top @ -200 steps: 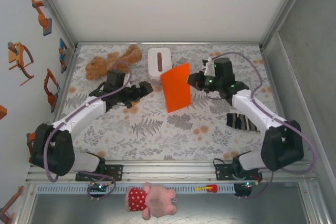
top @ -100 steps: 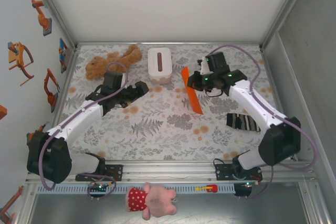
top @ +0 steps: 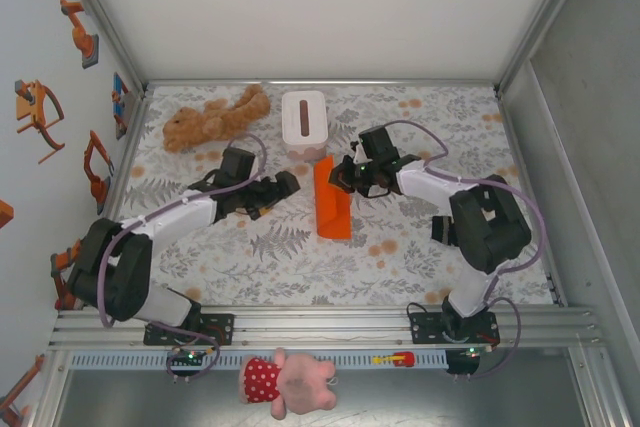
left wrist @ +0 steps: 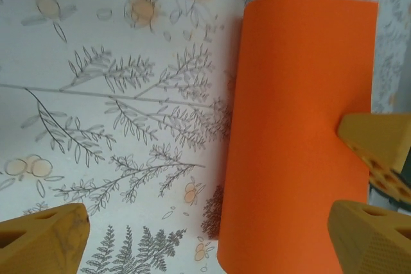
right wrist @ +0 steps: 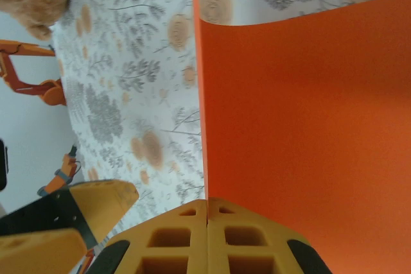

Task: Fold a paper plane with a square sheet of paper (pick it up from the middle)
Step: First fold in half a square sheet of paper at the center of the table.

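My right gripper should lower toward the striped cloth's side next and release the pinched edge onto the sheet's lower layer [top: 342, 219] [right wrist: 314, 126], because that layer is below the gripper.
The square sheet of paper [top: 333, 205] is bright orange and bent over on itself, so from above it looks like a narrow strip just in front of the tissue box. My right gripper [top: 337, 176] is shut on its right edge; in the right wrist view the closed fingertips [right wrist: 207, 222] pinch the sheet [right wrist: 308, 113]. My left gripper [top: 291, 185] stands open just left of the sheet. In the left wrist view the paper [left wrist: 298, 126] covers the right side, and its rounded left edge lies between my left gripper's [left wrist: 209, 232] wide-apart fingers.
A white tissue box [top: 304, 119] stands just behind the paper. A brown teddy bear [top: 215, 117] lies at the back left. A striped cloth [top: 462, 233] lies by the right arm. A pink plush toy [top: 290, 383] sits on the front rail.
The right gripper has carried the paper left and down towards the table, and the sheet now looks like a narrow strip. The left gripper has moved right, up to the paper's left edge.
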Controlling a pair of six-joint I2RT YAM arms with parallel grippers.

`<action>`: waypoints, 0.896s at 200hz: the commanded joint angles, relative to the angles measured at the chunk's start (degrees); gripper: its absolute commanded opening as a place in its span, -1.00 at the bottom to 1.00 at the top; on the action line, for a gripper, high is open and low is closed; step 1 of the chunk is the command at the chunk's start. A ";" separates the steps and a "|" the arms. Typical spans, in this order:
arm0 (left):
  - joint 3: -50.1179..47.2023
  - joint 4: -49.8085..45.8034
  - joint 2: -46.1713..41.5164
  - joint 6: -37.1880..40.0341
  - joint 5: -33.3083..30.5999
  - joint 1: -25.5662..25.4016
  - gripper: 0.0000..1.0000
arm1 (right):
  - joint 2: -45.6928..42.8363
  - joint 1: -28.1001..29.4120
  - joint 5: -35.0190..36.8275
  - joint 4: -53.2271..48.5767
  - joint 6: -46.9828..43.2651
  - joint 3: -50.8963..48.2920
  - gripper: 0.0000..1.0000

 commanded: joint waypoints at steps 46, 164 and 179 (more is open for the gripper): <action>5.26 1.92 8.23 -0.17 0.90 -5.04 0.70 | 3.96 -1.36 1.40 3.49 -4.24 -2.35 -1.00; 15.95 -0.02 21.27 0.96 -2.55 -10.63 0.31 | -1.56 -2.07 8.68 5.63 -7.61 -10.29 -1.00; 17.67 -1.71 22.52 1.73 -2.76 -11.01 0.24 | -1.73 -2.07 8.46 6.08 -7.50 -10.60 -1.00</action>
